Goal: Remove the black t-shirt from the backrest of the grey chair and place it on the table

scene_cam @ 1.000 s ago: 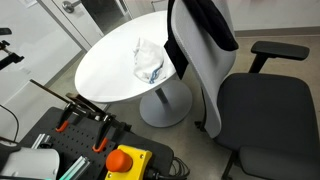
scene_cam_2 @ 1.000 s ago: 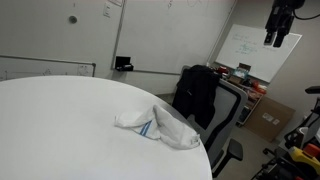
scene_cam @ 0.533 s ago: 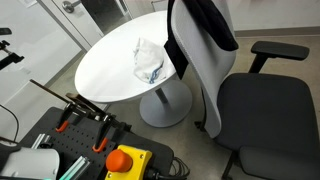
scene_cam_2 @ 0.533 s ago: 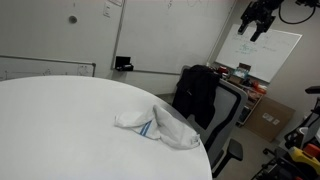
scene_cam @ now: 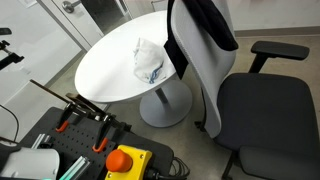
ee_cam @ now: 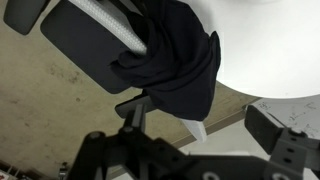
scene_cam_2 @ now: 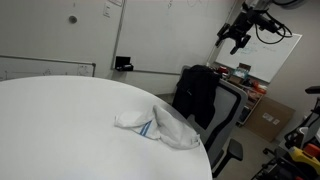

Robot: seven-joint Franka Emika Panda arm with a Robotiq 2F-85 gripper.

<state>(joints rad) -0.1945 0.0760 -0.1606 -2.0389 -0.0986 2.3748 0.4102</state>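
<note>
I will lower my open gripper next onto the bunched black t-shirt at the top of the grey chair's backrest, because my gripper is still above the cloth.
The black t-shirt hangs over the top of the grey chair's backrest, next to the round white table. It also shows in an exterior view and fills the middle of the wrist view. My gripper hangs in the air above and behind the chair, apart from the shirt. In the wrist view the gripper is open and empty, with its fingers spread wide below the shirt.
A crumpled white cloth with blue marks lies on the table. The chair seat and armrest stick out. A box with an orange button sits near the front. A whiteboard and a cardboard box stand behind.
In the exterior view my gripper has moved left and down from the top right corner towards the chair. The shirt, chair and cloth have not moved.
</note>
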